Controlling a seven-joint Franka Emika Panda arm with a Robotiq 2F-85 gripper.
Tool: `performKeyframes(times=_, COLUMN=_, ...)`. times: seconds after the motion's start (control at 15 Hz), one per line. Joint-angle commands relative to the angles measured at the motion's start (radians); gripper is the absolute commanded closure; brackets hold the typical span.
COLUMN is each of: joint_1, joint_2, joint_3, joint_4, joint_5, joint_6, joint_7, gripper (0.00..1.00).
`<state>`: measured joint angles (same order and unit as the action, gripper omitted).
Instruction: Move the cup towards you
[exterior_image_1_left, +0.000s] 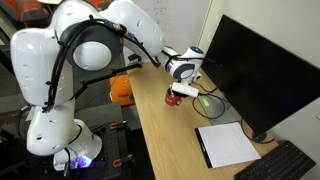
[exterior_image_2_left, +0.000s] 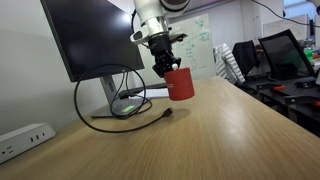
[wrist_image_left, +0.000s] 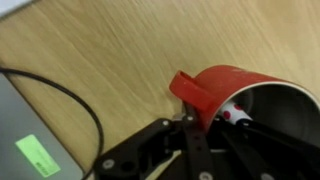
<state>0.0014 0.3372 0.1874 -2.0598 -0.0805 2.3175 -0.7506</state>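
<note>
The cup (exterior_image_2_left: 181, 85) will go back with my gripper, away from the cable, then down, and my gripper will let go of it, because clear wood by the desk's edge is below and back from my gripper.
The small red cup (exterior_image_2_left: 181, 85) with a handle hangs just above the far part of the wooden desk (exterior_image_2_left: 220, 140), near the monitor's foot, held by my gripper. It also shows in an exterior view (exterior_image_1_left: 177, 97). In the wrist view the cup (wrist_image_left: 235, 82) fills the right side, handle toward the left, with a white dotted patch inside. My gripper (exterior_image_2_left: 164, 62) comes down from above and is shut on the cup's rim (wrist_image_left: 205, 125), one finger inside and one outside. The gripper also shows in an exterior view (exterior_image_1_left: 184, 88).
A black monitor (exterior_image_2_left: 90, 35) stands behind the cup, with a looped black cable (exterior_image_2_left: 110, 105) at its base. A white power strip (exterior_image_2_left: 25, 138) lies at the desk's near corner. An orange boxy thing (exterior_image_1_left: 121, 90), a white paper pad (exterior_image_1_left: 227, 143) and a keyboard (exterior_image_1_left: 280, 165) are nearby.
</note>
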Motion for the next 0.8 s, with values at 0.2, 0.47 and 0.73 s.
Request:
performKeyframes(times=0.2, joint_1=0.059, joint_2=-0.103, joint_3=0.05, joint_4=-0.188, joint_5=-0.098, joint_6=0.057, joint_7=-0.177, gripper=0.98)
performKeyframes(times=0.47, joint_1=0.114, joint_2=-0.136, joint_3=0.053, joint_4=-0.279, joint_5=-0.246, joint_6=0.122, joint_7=-0.185, gripper=0.98)
performKeyframes(times=0.73, joint_1=0.145, joint_2=-0.16, joint_3=0.035, joint_4=-0.358, joint_5=-0.447, joint_6=0.283, joint_7=-0.146, gripper=0.98)
